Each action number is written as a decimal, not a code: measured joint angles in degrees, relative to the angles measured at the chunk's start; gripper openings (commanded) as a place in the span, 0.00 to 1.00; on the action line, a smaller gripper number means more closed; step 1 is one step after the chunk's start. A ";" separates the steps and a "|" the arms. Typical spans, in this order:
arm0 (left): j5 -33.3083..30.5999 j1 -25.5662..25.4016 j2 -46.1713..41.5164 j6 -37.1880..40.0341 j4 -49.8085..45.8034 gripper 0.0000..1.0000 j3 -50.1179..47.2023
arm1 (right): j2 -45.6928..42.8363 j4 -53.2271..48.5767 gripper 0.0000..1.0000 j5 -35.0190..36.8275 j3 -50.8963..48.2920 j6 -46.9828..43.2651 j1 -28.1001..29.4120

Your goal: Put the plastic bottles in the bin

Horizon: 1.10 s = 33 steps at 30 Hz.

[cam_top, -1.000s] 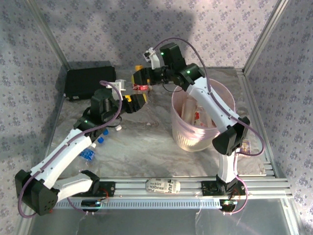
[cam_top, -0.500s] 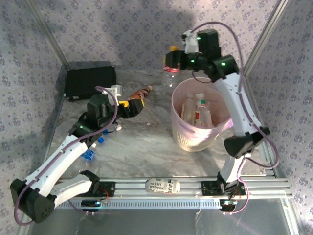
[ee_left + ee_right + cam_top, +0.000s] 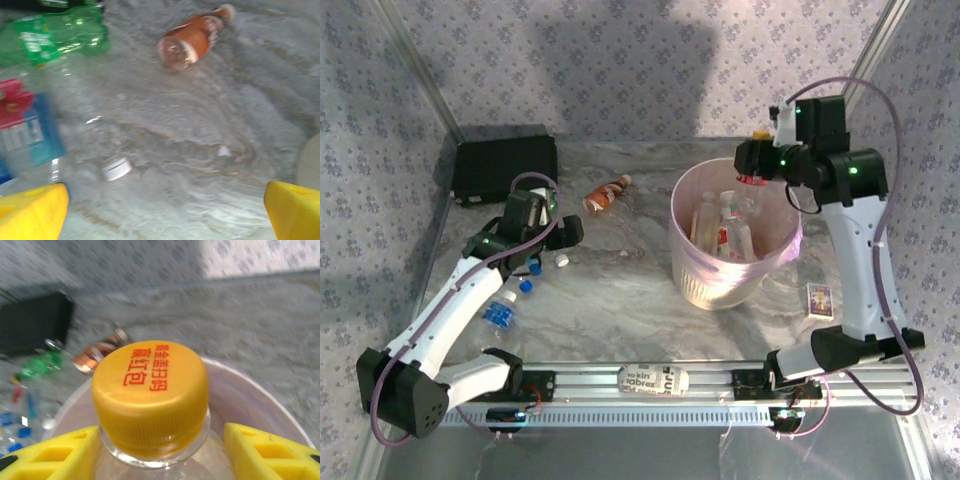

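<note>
The robot should lower its right gripper back from the bin's far rim into the bin's space beside the other bottles and let go, because that side of the bin is still open.
My right gripper (image 3: 751,166) is shut on a clear plastic bottle (image 3: 150,460) with a yellow-orange cap (image 3: 150,395), holding it upright over the far right rim of the pale pink bin (image 3: 692,275). The bin (image 3: 250,390) holds several bottles (image 3: 722,228). My left gripper (image 3: 567,231) hangs open low over the table, its yellow fingertips (image 3: 31,212) wide apart with nothing between them. An orange-brown bottle (image 3: 607,194) lies beyond it, the orange-brown bottle (image 3: 195,42) on its side. A green bottle (image 3: 60,32) and a blue-labelled clear bottle (image 3: 30,130) lie to the left.
A flat black case (image 3: 505,160) sits at the back left. More bottles with blue caps (image 3: 503,305) lie by the left arm, plus a loose white cap (image 3: 116,169). A small card (image 3: 819,299) lies right of the bin; a printed strip (image 3: 653,380) rests on the front rail.
My right arm has swung right with the bottle, from the back of the table left of the bin to above its far right rim. My left gripper has drawn back from the orange-brown bottle.
</note>
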 measured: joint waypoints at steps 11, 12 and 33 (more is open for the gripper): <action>-5.62 0.61 1.75 4.02 -5.20 0.97 0.26 | -1.62 -1.73 0.53 4.59 -15.52 -1.14 -0.48; -5.35 0.61 2.36 4.24 -4.96 0.96 0.31 | -2.14 -1.51 0.53 4.74 -16.96 -1.05 -0.59; 4.09 0.59 31.36 15.13 9.11 1.00 19.89 | -3.78 6.84 0.89 1.03 -26.91 1.16 0.76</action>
